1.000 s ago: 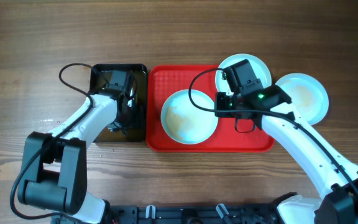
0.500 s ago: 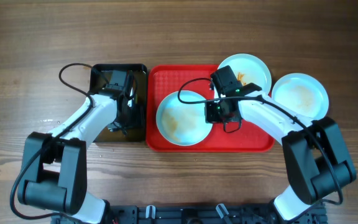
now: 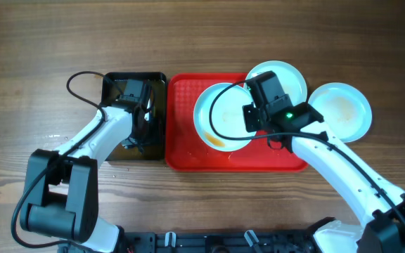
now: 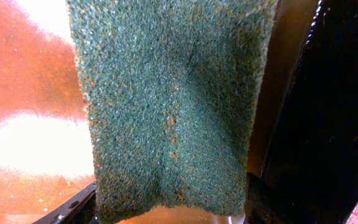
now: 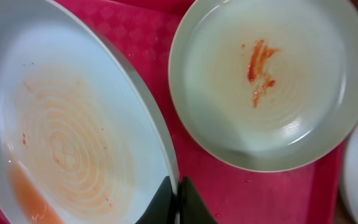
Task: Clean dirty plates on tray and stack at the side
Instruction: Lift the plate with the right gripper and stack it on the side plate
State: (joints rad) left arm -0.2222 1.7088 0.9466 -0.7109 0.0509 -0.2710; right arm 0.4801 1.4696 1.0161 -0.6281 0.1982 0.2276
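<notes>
Next, my right gripper will tilt steeply over the tray to drain the pooled orange liquid, then carry the plate past the smeared one down onto the third (image 3: pixel 340 112).
My right gripper (image 3: pixel 253 117) (image 5: pixel 176 198) is shut on the rim of a pale plate (image 3: pixel 220 119) (image 5: pixel 67 137) and holds it tilted over the red tray (image 3: pixel 188 151). Orange liquid has pooled at the plate's low edge. A second plate (image 3: pixel 287 74) (image 5: pixel 266 81) with an orange smear lies at the tray's far right corner. A third plate (image 3: pixel 343 109) lies on the table right of the tray. My left gripper (image 3: pixel 138 105) is shut on the green sponge (image 4: pixel 173 106) inside the black basin (image 3: pixel 111 84).
The black basin holds orange-brown liquid (image 4: pixel 30 74) and stands directly left of the tray. Bare wooden table (image 3: pixel 34 42) surrounds everything. A black cable loops over the held plate (image 3: pixel 220 105).
The right gripper has lifted and tilted the plate it holds, shifting it right on the tray; liquid has run to its low edge. The left arm has not moved.
</notes>
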